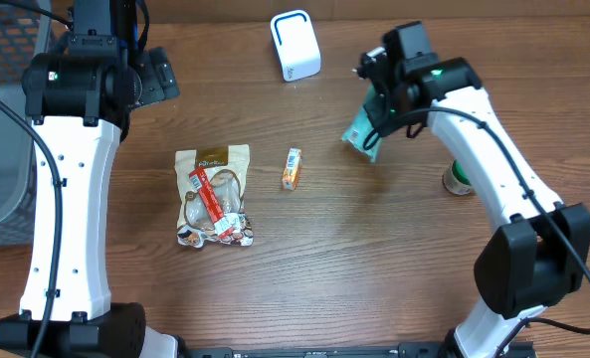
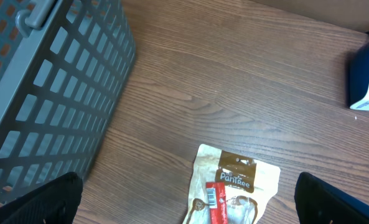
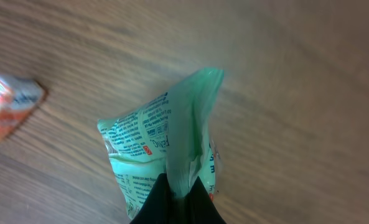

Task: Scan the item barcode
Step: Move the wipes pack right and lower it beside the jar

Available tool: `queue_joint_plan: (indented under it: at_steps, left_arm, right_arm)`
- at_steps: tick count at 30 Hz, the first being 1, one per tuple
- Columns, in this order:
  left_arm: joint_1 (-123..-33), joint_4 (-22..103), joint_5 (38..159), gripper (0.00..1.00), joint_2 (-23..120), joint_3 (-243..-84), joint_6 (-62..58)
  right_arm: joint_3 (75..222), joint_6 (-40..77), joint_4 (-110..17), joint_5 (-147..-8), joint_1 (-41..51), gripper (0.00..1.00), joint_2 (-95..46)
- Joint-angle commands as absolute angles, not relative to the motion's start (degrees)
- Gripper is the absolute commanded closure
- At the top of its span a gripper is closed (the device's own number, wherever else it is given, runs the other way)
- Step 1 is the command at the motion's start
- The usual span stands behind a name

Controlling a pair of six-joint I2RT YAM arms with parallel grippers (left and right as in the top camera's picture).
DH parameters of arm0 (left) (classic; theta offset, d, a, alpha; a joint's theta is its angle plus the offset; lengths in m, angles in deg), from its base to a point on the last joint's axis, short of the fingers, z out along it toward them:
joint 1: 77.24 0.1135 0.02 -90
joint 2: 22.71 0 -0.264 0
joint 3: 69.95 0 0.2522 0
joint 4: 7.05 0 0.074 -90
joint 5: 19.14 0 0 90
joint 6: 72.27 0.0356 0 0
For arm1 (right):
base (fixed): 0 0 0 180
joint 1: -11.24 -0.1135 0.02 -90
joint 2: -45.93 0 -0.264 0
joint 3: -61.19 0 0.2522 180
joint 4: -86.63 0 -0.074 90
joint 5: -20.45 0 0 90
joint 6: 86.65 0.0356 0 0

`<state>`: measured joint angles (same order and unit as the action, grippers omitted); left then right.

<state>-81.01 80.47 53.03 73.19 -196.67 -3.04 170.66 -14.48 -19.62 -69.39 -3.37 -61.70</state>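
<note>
My right gripper will lower to the right in the overhead view and release the seam, since the tabletop beside the green-white round thing is bare there.
My right gripper [image 3: 178, 196] is shut on the seam of a light green packet [image 3: 162, 143], which hangs above the table; overhead the green packet [image 1: 362, 134] shows just below the gripper [image 1: 379, 111], right of centre. A white barcode scanner [image 1: 295, 45] stands at the back middle, and its dark side [image 2: 366, 74] appears at the right edge of the left wrist view. My left gripper [image 2: 187, 214] is open high over the table near the back left, with only its black fingertips [image 2: 41, 202] showing and nothing between them.
A beige snack pouch [image 1: 213, 194] with a red stick pack [image 2: 216, 202] on it lies left of centre. A small orange packet [image 1: 292, 168] lies mid-table. A green-white round thing [image 1: 458, 180] sits behind the right arm. A grey slatted basket [image 2: 47, 81] stands at the left.
</note>
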Motion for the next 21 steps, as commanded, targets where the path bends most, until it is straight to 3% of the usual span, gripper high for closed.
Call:
queue_joint_plan:
  at_steps: [1,16,19,21]
  left_arm:
    - [-81.38,80.4,52.46,0.0,72.8,-197.15,-2.39]
    - [-81.38,80.4,52.46,0.0,72.8,-197.15,-2.39]
    - [-81.38,80.4,52.46,0.0,72.8,-197.15,-2.39]
    - [-81.38,80.4,52.46,0.0,72.8,-197.15,-2.39]
  right_arm:
    - [168.58,-13.6,-19.73,-74.13,-0.55,0.96,-61.57]
    - [156.4,-23.11,-25.41,-70.7,4.56,0.95,-61.57]
    - [156.27,-22.89,-26.52,-67.88,4.56,0.73,-61.57]
    - [156.27,-22.02,-27.25,-66.85,4.56,0.4,-61.57]
